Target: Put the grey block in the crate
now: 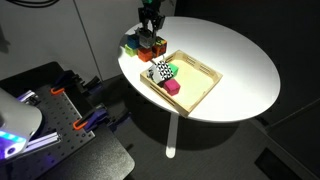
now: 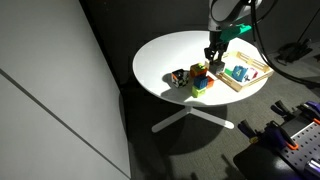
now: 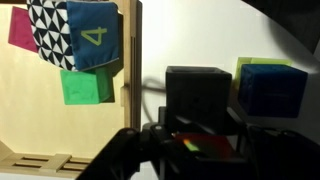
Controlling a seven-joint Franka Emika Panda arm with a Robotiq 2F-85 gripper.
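There is room over the crate's bare bottom (image 1: 194, 75) beside the green cube. I will raise my gripper with the grey block next, cross the crate's side and release it there.
The grey block (image 3: 197, 93) is dark and plain and fills the middle of the wrist view, right of the crate's wooden wall (image 3: 130, 70). My gripper (image 3: 198, 140) straddles it with a dark finger at each lower corner. The fingers grip it. In both exterior views my gripper (image 1: 150, 36) (image 2: 213, 56) hangs low over the cluster of blocks (image 1: 146, 44) beside the crate (image 1: 205, 80) (image 2: 256, 76). A red block (image 3: 205, 146) shows under the fingers.
The crate holds a black-and-white patterned block with a blue "4" face (image 3: 75, 30), a pink cube (image 3: 22, 28) and a green cube (image 3: 85, 86). A blue and yellow-green block (image 3: 270, 90) stands right of the grey block. The round white table (image 1: 240, 50) has its edge close behind the cluster.
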